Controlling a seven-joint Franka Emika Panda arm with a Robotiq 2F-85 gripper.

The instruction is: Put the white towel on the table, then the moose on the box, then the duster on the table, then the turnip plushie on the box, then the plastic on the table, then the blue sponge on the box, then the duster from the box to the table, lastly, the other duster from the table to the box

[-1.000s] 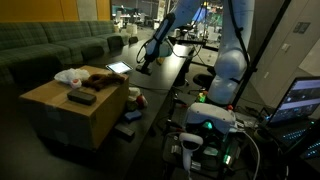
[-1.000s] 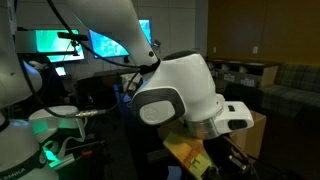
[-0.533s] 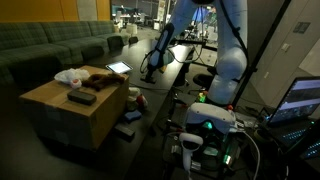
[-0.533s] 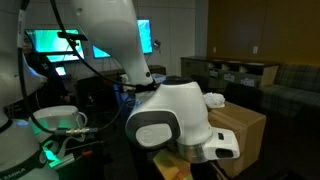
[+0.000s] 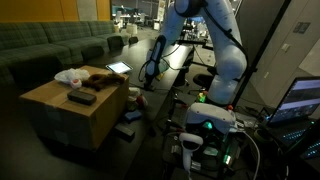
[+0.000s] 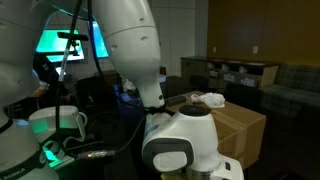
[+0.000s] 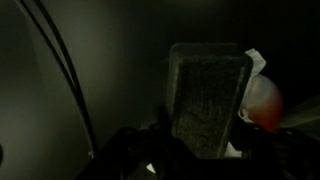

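Note:
I will lower my gripper to the bare tabletop between the dark cable and the white and red thing and let go of the duster [image 7: 208, 95] there, because that spot is bare.
In an exterior view my gripper [image 5: 148, 72] hangs low over the dark table [image 5: 165, 75], to the right of the cardboard box [image 5: 75, 122]. In the wrist view a grey textured block, the duster [image 7: 208, 95], stands between the dark jaws of the gripper [image 7: 205, 152], which look shut on it. A blurred white and red thing [image 7: 263, 102] lies just right of it, perhaps the turnip plushie. On the box lie a white crumpled bundle [image 5: 70, 76], the brown moose [image 5: 100, 78] and a dark flat pad [image 5: 80, 97]. The box [image 6: 243, 125] and bundle [image 6: 210, 99] also show behind the arm.
A lit tablet [image 5: 118, 68] lies on the table's far end. A white and red item [image 5: 133, 96] and bluish items [image 5: 126, 130] lie right of the box. Green sofas [image 5: 50, 45] stand behind. The robot base and electronics [image 5: 210, 130] fill the foreground.
The arm has swung right and down over the table with the duster in the gripper. In the other exterior view its big link has dropped lower in the picture.

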